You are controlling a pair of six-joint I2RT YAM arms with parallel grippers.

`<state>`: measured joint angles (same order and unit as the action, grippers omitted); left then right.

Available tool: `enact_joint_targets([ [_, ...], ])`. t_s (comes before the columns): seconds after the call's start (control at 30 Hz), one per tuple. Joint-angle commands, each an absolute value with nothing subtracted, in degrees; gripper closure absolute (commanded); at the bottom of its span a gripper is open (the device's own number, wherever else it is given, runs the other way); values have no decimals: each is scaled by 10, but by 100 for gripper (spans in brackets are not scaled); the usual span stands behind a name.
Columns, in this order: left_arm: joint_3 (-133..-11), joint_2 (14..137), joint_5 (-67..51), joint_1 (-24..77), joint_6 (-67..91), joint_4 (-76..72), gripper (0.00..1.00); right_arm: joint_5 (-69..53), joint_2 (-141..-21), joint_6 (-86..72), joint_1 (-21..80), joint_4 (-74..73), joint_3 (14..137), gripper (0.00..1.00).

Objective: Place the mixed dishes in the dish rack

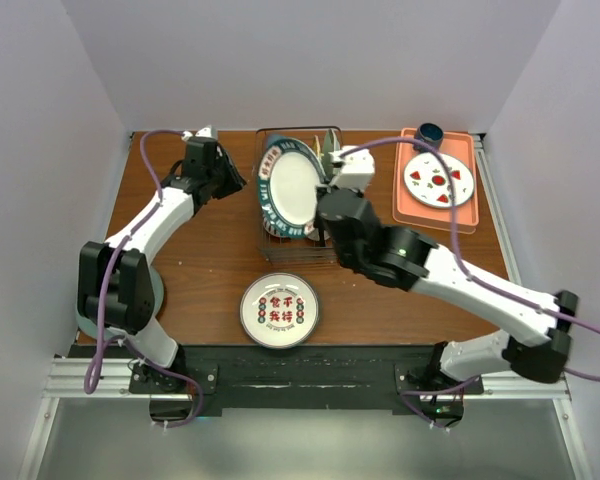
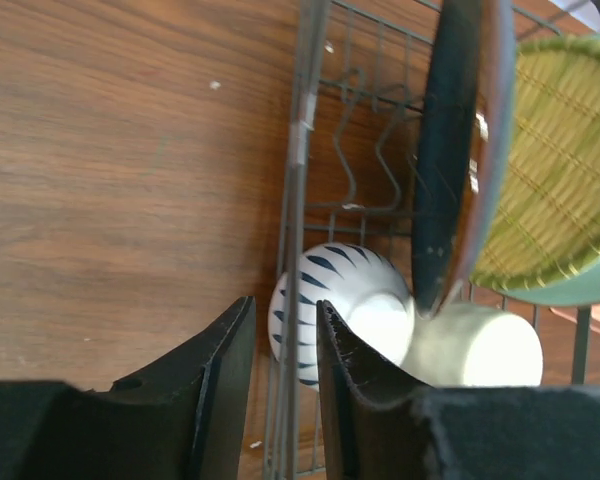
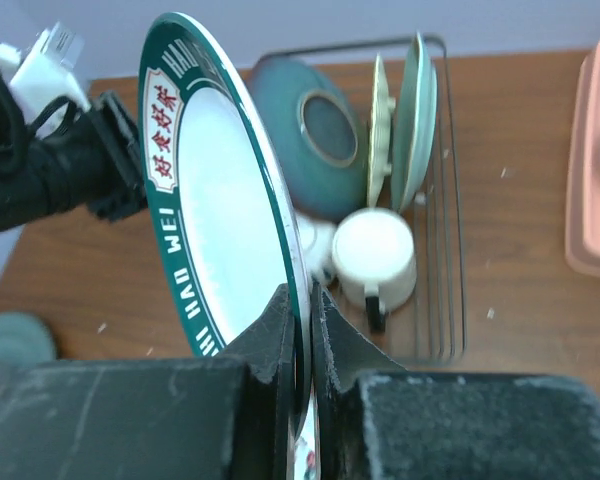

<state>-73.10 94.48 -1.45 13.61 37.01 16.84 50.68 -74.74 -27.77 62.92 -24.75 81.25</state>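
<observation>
I will move my right gripper to the left in the top view next, and turn and lower the white plate into the dish rack's slots beside the teal dish (image 3: pixel 320 135), because those slots are empty.
The wire dish rack (image 1: pixel 298 131) stands at the back middle of the table. My right gripper (image 3: pixel 308 300) is shut on the edge of a white plate with a dark green lettered rim (image 3: pixel 220 200), held on edge over the rack's left side (image 1: pixel 290 185). Inside the rack are a cream mug with a dark handle (image 3: pixel 375 255), a striped bowl (image 2: pixel 340 300), a teal dish (image 3: pixel 320 135) and upright pale green plates (image 3: pixel 417 110). My left gripper (image 2: pixel 285 330) is slightly open at the rack's left rim (image 2: pixel 305 120), just short of the striped bowl and holding nothing.
A round plate with red characters (image 1: pixel 279 310) lies flat on the table in front of the rack. A pink tray (image 1: pixel 408 210) at the back right carries a plate with red marks (image 1: pixel 439 180) and a dark blue cup (image 1: pixel 429 131). White walls close in both sides.
</observation>
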Motion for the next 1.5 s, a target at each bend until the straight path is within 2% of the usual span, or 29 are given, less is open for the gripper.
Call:
enact_joint_targets([
  [0.0, -748, 925, -1, 131, 378, 170, 62, 596, -848, -135, 621, -99, 885, 100],
  [0.07, -737, 904, 16, 127, 381, 190, 59, 595, -882, -102, 614, -77, 919, 100],
  [0.17, -694, 840, 17, 115, 381, 192, 43, 594, -949, -73, 602, -47, 967, 100],
  [0.2, -677, 825, 18, 113, 378, 196, 33, 595, -964, -66, 600, -37, 979, 100],
  [0.27, -665, 783, 25, 109, 365, 217, 25, 596, -1006, -43, 592, -15, 1010, 100],
  [0.37, -653, 749, 28, 100, 357, 256, 19, 620, -1066, -4, 583, 16, 1055, 100],
  [0.83, -623, 690, 24, 90, 328, 283, 16, 720, -1270, 173, 570, 112, 1208, 100],
  [0.93, -615, 692, 18, 89, 327, 275, 16, 744, -1268, 203, 567, 140, 1197, 100],
  [1.17, -606, 699, 3, 88, 326, 265, 16, 791, -1262, 342, 551, 304, 1150, 100],
  [1.47, -593, 700, -15, 88, 327, 252, 16, 795, -1204, 303, 530, 272, 1089, 100],
])
